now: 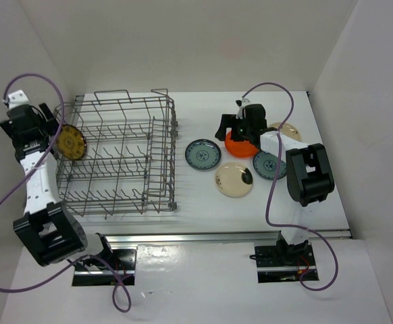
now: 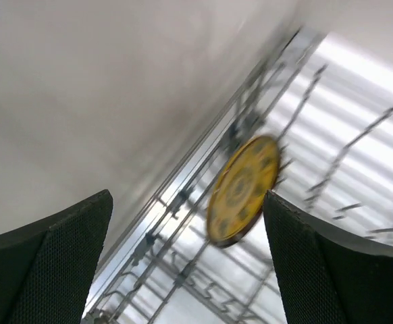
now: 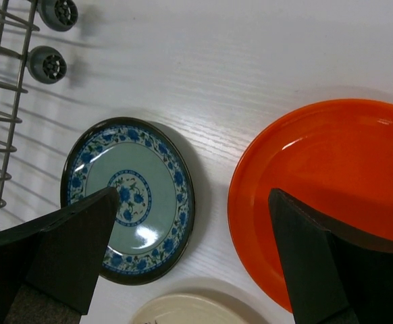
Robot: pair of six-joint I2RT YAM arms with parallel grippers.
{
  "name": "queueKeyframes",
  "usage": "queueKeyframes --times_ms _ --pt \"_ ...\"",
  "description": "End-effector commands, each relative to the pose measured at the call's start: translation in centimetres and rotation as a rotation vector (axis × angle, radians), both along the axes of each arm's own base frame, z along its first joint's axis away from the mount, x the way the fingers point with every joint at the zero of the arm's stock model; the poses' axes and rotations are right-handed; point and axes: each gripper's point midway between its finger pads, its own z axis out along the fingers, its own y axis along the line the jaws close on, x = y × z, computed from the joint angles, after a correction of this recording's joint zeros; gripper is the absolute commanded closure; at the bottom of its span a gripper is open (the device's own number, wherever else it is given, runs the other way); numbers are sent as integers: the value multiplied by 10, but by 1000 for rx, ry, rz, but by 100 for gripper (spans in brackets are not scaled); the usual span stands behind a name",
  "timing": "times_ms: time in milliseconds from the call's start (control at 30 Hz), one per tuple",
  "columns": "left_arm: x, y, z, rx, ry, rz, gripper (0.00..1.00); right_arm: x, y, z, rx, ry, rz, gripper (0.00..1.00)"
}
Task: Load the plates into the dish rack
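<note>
I will move my right gripper down and to the left in the top view, onto the blue-and-white plate's rim [image 1: 219,158] [image 3: 186,228], because a finger fits into the gap there.
The dish rack [image 1: 115,155] stands on the left of the table. The dark gold plate [image 1: 70,142] stands on edge at the rack's left end; in the left wrist view the plate [image 2: 242,190] sits among the rack wires [image 2: 176,229]. My left gripper [image 1: 52,127] [image 2: 186,266] is open and empty, high above the plate. My right gripper [image 1: 231,131] [image 3: 193,260] is open and empty, hovering over the left rim of the orange plate [image 1: 244,147] [image 3: 325,175], with a blue-and-white plate [image 1: 202,154] [image 3: 132,192] beside it.
A second blue-and-white plate [image 1: 269,164] and two beige plates [image 1: 233,179] [image 1: 289,129] lie flat around the orange one. The near beige plate's rim [image 3: 190,312] shows below my right fingers. The rack's wheels [image 3: 48,64] are at the upper left there. White walls enclose the table.
</note>
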Motion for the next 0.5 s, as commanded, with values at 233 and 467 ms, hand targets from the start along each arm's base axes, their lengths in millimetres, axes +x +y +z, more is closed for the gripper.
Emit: queueKeyframes --times_ms 233,467 --pt "22 -147 127 -108 -227 -528 3 -33 0 -19 21 101 44 0" --pt "8 -226 133 -175 -233 -784 0 -50 7 -14 58 121 64 6"
